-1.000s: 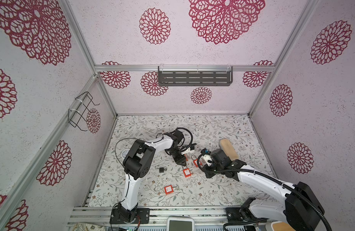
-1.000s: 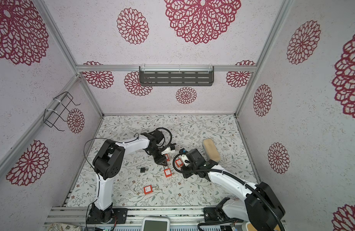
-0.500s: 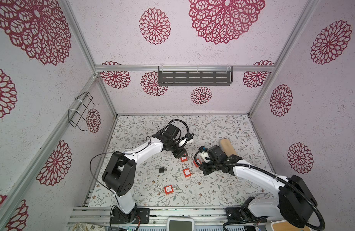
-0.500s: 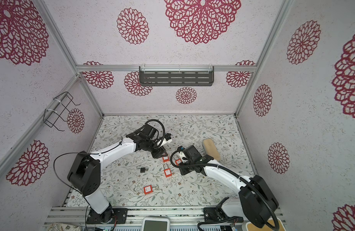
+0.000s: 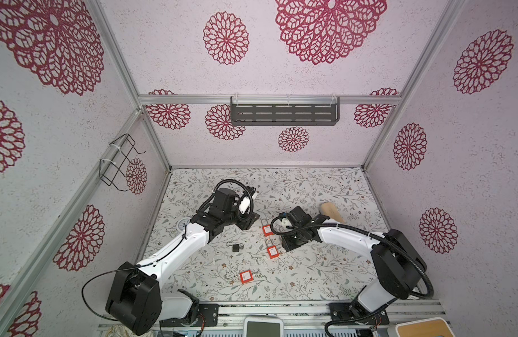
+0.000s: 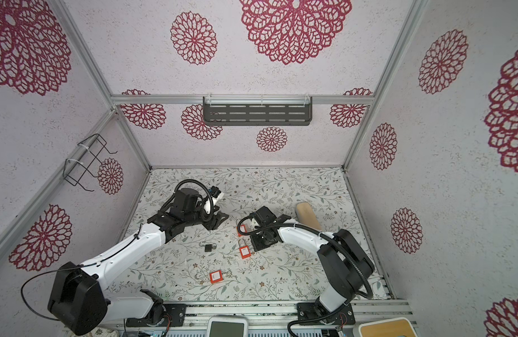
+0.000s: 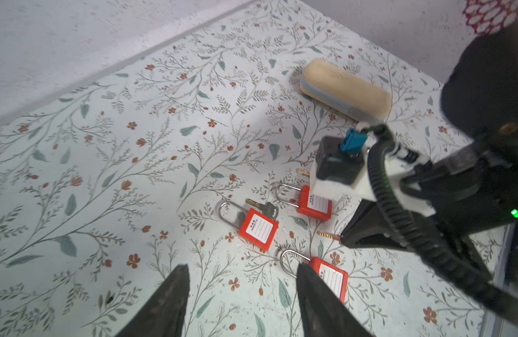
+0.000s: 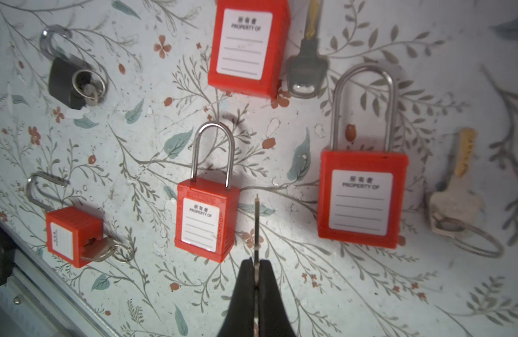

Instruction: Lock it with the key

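Note:
I will next lower my right gripper to the bare tabletop (image 5: 281, 252) (image 8: 264, 225) beside the small red padlock and let go of the key there, because the gap between padlocks is clear.
My right gripper (image 8: 256, 261) is shut on a key (image 8: 256, 221) whose thin blade sticks out past the fingertips, seen edge-on. The blade hovers between a small red padlock (image 8: 206, 221) and a larger red padlock (image 8: 361, 201), both lying flat with shackles toward the back. In the left wrist view the key tip (image 7: 327, 234) pokes from the black fingers. A third red padlock (image 5: 266, 230) lies just beyond. My left gripper (image 7: 243, 267) is open and holds nothing, a short way left of the padlocks in both top views (image 5: 250, 223).
A red padlock with a key in it (image 8: 73, 236) lies near the front rail. A black padlock (image 8: 68, 84) sits to the left. Loose keys lie beside the padlocks: a dark-headed key (image 8: 306, 67) and a pale key (image 8: 456, 204). A beige oblong pad (image 5: 330, 211) rests behind the right arm.
The left gripper's jaws have opened wider and it has lifted up and away from the padlocks, while its elbow swung toward the front left. The right gripper has stayed shut on the key.

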Robot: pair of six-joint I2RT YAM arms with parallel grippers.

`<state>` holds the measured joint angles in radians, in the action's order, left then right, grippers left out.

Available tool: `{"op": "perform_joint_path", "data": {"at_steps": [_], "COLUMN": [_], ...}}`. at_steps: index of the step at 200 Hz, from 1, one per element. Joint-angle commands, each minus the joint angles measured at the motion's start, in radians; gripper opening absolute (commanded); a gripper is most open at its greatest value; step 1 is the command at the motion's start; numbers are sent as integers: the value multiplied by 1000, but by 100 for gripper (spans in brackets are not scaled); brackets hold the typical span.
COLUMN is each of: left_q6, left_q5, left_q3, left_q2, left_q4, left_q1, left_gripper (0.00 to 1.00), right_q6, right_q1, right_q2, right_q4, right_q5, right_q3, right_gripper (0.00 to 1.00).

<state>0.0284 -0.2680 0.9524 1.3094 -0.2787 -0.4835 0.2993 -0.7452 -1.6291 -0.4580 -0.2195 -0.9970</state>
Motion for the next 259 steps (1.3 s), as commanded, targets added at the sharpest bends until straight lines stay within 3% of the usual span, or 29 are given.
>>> {"op": "perform_joint_path", "data": {"at_steps": [1, 127, 179, 238, 259], "left_q6": [-96, -153, -172, -178, -175], "left_q5": [53, 107, 137, 186, 195], "left_q3": [-14, 2, 13, 9, 0], "left_q2": [-57, -96, -98, -132, -143], "left_q4": [52, 20, -1, -11, -9], "left_q1": [13, 20, 22, 23, 30], "left_gripper": [61, 55, 54, 57, 58], "right_q6": [50, 66, 59, 27, 19], "right_q1": [-14, -22, -29, -32, -35], "right_q2": [-30, -103, -71, -12, 28], "right_q4": [-44, -50, -34, -62, -59], "right_q5": [-21, -13, 28, 75, 123], "right_q3": [-38, -66, -60, -56, -50], "right_gripper": [0, 0, 13, 34, 36]}}
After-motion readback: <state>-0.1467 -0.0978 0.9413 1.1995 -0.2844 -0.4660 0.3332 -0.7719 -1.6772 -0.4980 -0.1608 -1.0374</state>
